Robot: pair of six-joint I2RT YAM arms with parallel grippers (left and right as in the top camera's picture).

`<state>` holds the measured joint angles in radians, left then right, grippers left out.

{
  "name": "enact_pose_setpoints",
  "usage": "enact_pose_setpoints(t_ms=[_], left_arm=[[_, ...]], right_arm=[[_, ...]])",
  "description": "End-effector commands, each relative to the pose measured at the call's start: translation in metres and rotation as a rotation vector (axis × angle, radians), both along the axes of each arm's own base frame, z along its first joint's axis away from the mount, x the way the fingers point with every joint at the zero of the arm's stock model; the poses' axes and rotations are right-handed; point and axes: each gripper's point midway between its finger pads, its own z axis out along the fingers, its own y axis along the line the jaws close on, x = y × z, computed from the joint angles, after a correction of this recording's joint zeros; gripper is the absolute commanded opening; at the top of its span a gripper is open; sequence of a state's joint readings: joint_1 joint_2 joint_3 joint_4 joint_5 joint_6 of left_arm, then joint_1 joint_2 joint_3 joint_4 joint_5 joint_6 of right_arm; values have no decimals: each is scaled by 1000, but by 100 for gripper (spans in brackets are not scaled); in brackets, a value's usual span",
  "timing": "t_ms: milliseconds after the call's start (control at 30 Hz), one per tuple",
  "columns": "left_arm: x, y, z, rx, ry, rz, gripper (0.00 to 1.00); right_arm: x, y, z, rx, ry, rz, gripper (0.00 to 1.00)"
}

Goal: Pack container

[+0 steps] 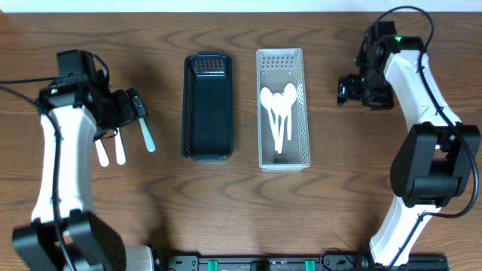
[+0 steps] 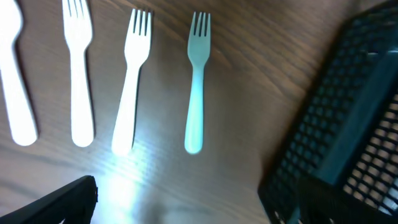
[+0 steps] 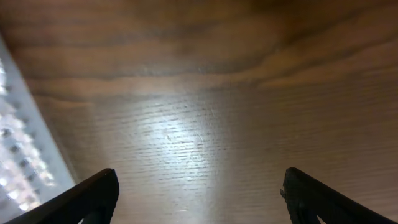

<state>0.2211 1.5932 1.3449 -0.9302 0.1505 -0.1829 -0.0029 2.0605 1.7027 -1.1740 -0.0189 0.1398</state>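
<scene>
Next, my left gripper first lowers onto the pale teal fork's handle (image 1: 141, 121) (image 2: 197, 79) to get it just below the fork's head.
A dark mesh basket (image 1: 207, 105) and a white mesh basket (image 1: 299, 113) stand side by side at mid table. The white one holds several white spoons (image 1: 277, 113). Left of the dark basket, forks lie on the wood: two white forks (image 1: 100, 153) (image 1: 119, 150) and a pale teal fork (image 1: 147, 137). My left gripper (image 1: 134, 107) hovers over them, open and empty. The left wrist view shows the white forks (image 2: 78, 68) (image 2: 130, 81), the teal fork (image 2: 196, 81), another white utensil (image 2: 15, 93) and the dark basket (image 2: 348, 124); the left gripper (image 2: 186, 208) holds nothing. My right gripper (image 1: 348, 90) (image 3: 199, 196) is open over bare wood.
The white basket's edge (image 3: 18, 143) shows at the left of the right wrist view. The right arm (image 1: 422, 90) runs along the table's right side. The left arm (image 1: 56, 150) covers part of the cutlery in the overhead view.
</scene>
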Motion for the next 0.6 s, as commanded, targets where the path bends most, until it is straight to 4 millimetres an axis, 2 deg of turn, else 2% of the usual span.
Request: enact_pose_setpoints(t_ms=[0, 233, 567], left_arm=[[7, 9, -13, 29, 24, 2, 98], [24, 15, -52, 32, 77, 5, 98], [35, 17, -98, 27, 139, -34, 98]], right_arm=[[-6, -3, -13, -4, 22, 20, 88], [-10, -3, -18, -4, 34, 20, 88], [-11, -2, -18, -3, 39, 22, 87]])
